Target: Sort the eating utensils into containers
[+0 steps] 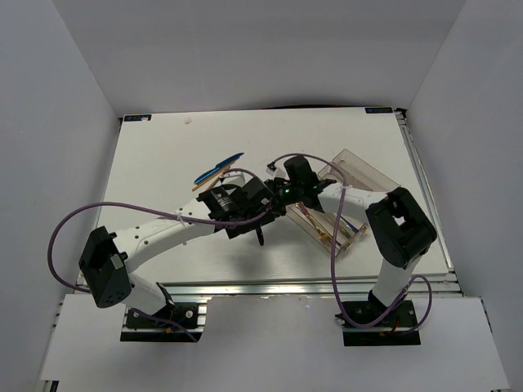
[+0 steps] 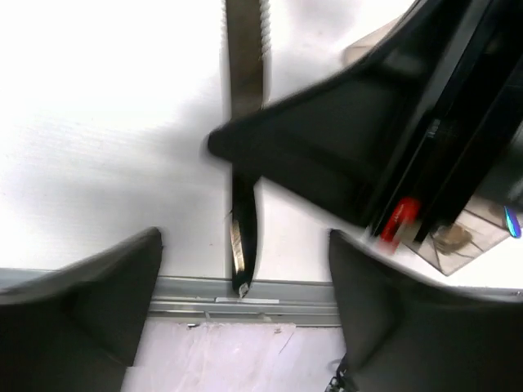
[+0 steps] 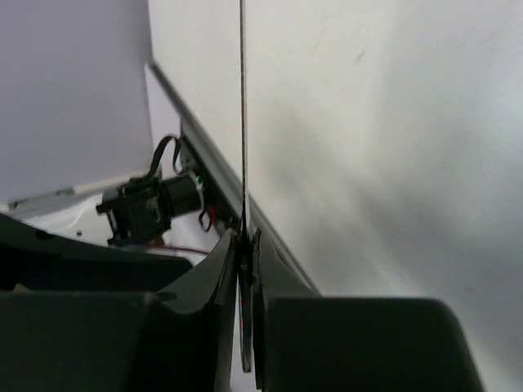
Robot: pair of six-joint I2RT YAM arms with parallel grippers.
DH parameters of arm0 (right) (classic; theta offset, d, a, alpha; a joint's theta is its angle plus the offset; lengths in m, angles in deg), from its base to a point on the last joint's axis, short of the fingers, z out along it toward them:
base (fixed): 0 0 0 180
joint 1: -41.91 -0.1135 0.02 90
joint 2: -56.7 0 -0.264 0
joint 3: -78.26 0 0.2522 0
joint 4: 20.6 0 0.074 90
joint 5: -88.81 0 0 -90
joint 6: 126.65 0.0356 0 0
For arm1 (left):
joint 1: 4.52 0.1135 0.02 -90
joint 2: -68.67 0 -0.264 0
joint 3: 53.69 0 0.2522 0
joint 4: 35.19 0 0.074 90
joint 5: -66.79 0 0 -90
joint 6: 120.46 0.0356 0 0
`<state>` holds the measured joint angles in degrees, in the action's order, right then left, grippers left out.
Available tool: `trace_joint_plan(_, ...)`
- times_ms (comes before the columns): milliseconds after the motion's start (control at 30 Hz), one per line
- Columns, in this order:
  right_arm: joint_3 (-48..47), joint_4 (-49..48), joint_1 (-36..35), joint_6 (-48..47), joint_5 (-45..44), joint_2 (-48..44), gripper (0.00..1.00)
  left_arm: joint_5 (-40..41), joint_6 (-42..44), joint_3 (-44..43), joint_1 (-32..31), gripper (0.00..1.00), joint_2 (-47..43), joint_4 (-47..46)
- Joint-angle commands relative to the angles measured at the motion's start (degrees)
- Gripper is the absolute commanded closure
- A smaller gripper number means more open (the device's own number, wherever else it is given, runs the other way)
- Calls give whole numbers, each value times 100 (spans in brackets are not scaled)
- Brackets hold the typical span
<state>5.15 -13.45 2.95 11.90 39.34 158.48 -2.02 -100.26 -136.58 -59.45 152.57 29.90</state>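
The right gripper swings to the right in the top view over a tray slot clear of gold pieces next, turns along it, lowers and releases.
My right gripper (image 3: 247, 245) is shut on a slim dark utensil (image 3: 243, 98), seen edge-on as a thin line running up from the pads. In the top view this gripper (image 1: 276, 198) is above the table just left of the clear smoky organizer tray (image 1: 364, 173). The same utensil (image 2: 243, 245) hangs between the wide-apart fingers (image 2: 106, 294) of my left gripper (image 1: 249, 222), which is open and does not touch it. Blue utensils (image 1: 219, 169) and a thin gold-brown chopstick (image 1: 206, 183) lie on the table to the left. Gold pieces (image 1: 315, 224) lie in the tray.
The table's metal front rail (image 2: 245, 298) runs just below the utensil's tip. The two arms meet close together at the table's centre. White walls close in the sides and the back. The tray stands tilted at the right.
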Motion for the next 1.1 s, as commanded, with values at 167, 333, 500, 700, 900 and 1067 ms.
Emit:
trace_joint_plan(167,-2060,2847,1424,-2743,-747,-264,100,508,449,-795,-26,2,-602,790)
trace_joint_plan(333,-4423,5585,1716,-4669,-3362,455,100,571,940,-691,-26,2,-1138,1220)
trace_joint_plan(500,-4746,5594,1717,-5706,-6055,634,100,299,1100,-94,-8,2,-1481,1292)
trace_joint_plan(700,-2865,4082,1734,-7373,-6558,-385,100,-35,1337,250,80,2,-1544,1019)
trace_joint_plan(900,-1686,3579,1830,-7922,-5988,-949,100,-80,1812,-145,97,2,-999,1142)
trace_joint_plan(1067,-1422,3562,2059,-8116,-5479,-861,100,-141,2014,-110,124,2,-937,984)
